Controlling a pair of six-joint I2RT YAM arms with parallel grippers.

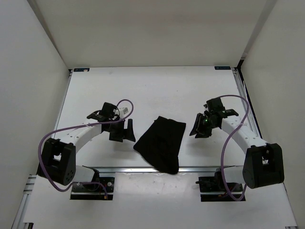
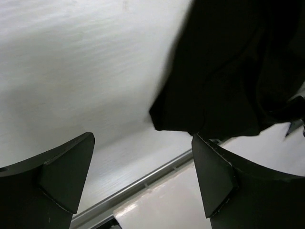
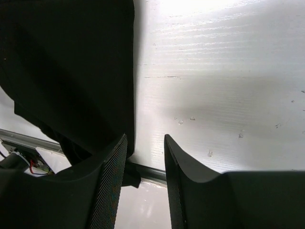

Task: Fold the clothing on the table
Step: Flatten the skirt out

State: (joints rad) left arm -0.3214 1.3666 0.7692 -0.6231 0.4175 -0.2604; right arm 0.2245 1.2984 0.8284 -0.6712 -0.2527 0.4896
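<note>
Only bare table shows between my left gripper's fingers, so it will go down and back toward the front bar, onto the clothing's pointed corner (image 1: 136,147) (image 2: 159,120) below it.
The black clothing (image 1: 161,143) lies as a folded, slanted strip at the middle of the white table (image 1: 157,90), its near end reaching the front rail. My left gripper (image 1: 123,131) hovers just left of it, open wide; in the left wrist view the clothing (image 2: 233,67) fills the upper right and only bare table shows between the jaws of the left gripper (image 2: 143,162). My right gripper (image 1: 199,130) sits to the right of the garment, open. In the right wrist view the clothing (image 3: 66,71) lies beside the left finger (image 3: 112,181), with nothing between the jaws of the right gripper (image 3: 145,143).
A silver rail (image 1: 124,169) runs along the table's near edge, with the arm bases (image 1: 93,186) mounted below it. White walls (image 1: 28,95) enclose the table on the left, back and right. Purple cables (image 1: 71,129) loop off both arms.
</note>
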